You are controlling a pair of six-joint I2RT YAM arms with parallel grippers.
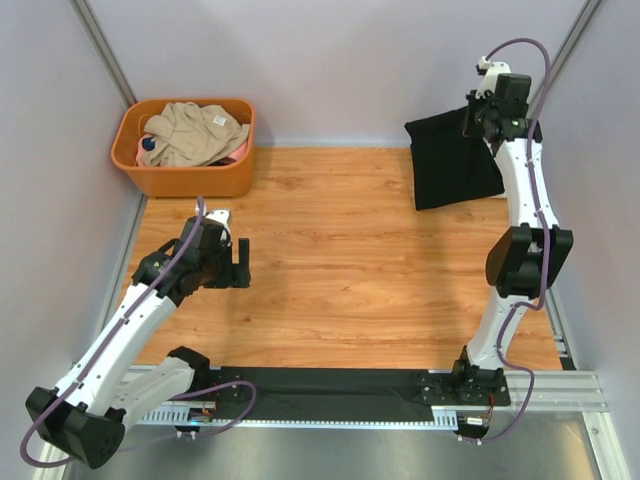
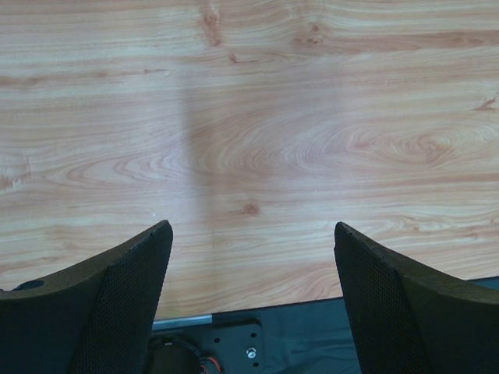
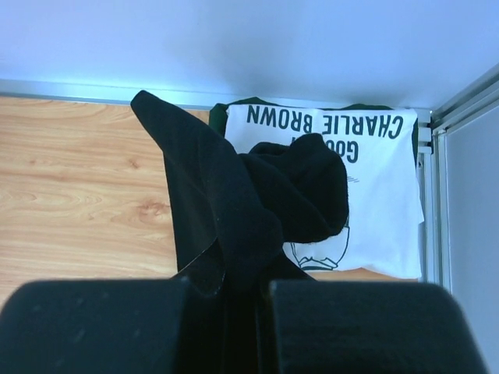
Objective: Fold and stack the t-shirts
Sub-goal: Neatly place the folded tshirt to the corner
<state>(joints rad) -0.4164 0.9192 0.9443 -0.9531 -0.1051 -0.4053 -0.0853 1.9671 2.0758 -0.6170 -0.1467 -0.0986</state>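
Note:
The folded white t-shirt (image 3: 370, 199) lies below the right gripper, toward the right in the wrist view, so the robot should bring that gripper down to that side and let go of the black t-shirt.
My right gripper (image 1: 478, 118) is shut on the black t-shirt (image 1: 450, 160) and holds it hanging above the table's far right corner. In the right wrist view the black cloth (image 3: 234, 202) is bunched between the fingers and drapes over a folded white t-shirt with green trim and "Charlie Brown" print (image 3: 382, 187) lying flat in the corner. The white shirt is hidden in the top view. My left gripper (image 1: 238, 262) is open and empty, low over bare wood at the left; its fingers (image 2: 125, 296) frame only table.
An orange basket (image 1: 186, 172) with beige and pink clothes stands at the far left corner. Walls close the table's back and sides. A metal rail runs along the right edge (image 3: 429, 195). A black mat (image 1: 330, 392) lies between the arm bases.

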